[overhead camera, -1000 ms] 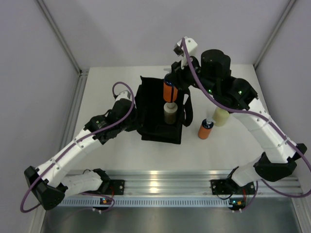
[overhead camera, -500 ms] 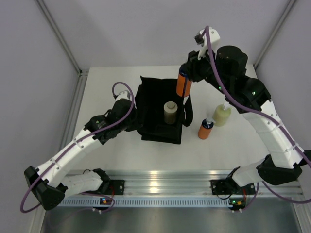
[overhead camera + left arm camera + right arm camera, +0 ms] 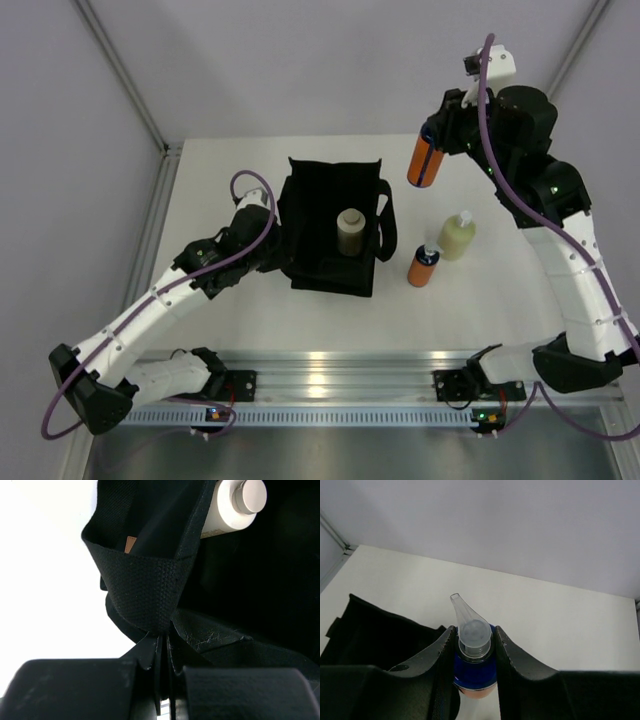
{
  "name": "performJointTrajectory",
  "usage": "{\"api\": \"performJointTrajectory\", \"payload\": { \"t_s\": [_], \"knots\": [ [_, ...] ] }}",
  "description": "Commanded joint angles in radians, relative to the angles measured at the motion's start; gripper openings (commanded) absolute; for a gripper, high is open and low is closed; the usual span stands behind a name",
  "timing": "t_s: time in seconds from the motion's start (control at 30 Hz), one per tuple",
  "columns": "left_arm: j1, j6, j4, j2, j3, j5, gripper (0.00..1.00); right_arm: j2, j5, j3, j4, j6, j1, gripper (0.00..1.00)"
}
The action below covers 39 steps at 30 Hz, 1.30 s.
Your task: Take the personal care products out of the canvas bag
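Observation:
The table is bare between the bag [image 3: 330, 225] and the yellow-green bottle, so my right gripper should next go down there and stand its orange bottle just beyond the other orange bottle.
The black canvas bag [image 3: 330, 225] stands open mid-table with a beige cylinder bottle [image 3: 350, 232] upright inside; the bottle also shows in the left wrist view [image 3: 235, 505]. My right gripper [image 3: 432, 135] is shut on an orange bottle [image 3: 424, 160] by its blue cap [image 3: 474, 667] and holds it high, to the right of the bag. My left gripper [image 3: 272, 238] is shut on the bag's left fabric edge [image 3: 150, 595]. A second orange bottle [image 3: 422, 266] and the yellow-green bottle [image 3: 456, 237] stand on the table right of the bag.
The white table [image 3: 220, 190] is bounded by grey walls and an aluminium rail [image 3: 330, 365] at the near edge. Both arm bases sit on that rail.
My right gripper has lifted the orange bottle out of the bag and carried it up and to the right. The left gripper and bag have stayed put.

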Motion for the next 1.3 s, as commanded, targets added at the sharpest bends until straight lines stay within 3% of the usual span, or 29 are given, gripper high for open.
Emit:
{"api": "performJointTrajectory", "payload": {
  "t_s": [0.0,0.3,0.4,0.9,1.27],
  "knots": [
    [0.0,-0.008,0.025,-0.014,-0.011,0.007,0.0,-0.038,-0.011,-0.023,0.111,0.001,-0.042,0.0],
    [0.0,-0.003,0.024,-0.011,-0.007,0.004,0.0,-0.084,-0.064,-0.253,0.263,-0.007,-0.117,0.0],
    [0.0,-0.003,0.025,-0.014,-0.008,0.001,0.0,-0.107,-0.069,-0.397,0.344,-0.014,-0.123,0.0],
    [0.0,-0.005,0.024,-0.031,-0.016,0.003,0.0,-0.239,-0.212,-0.912,0.851,-0.014,-0.173,0.0],
    [0.0,-0.003,0.025,-0.026,-0.017,0.004,0.0,-0.248,-0.204,-1.054,0.97,-0.036,-0.177,0.0]
  ]
}}
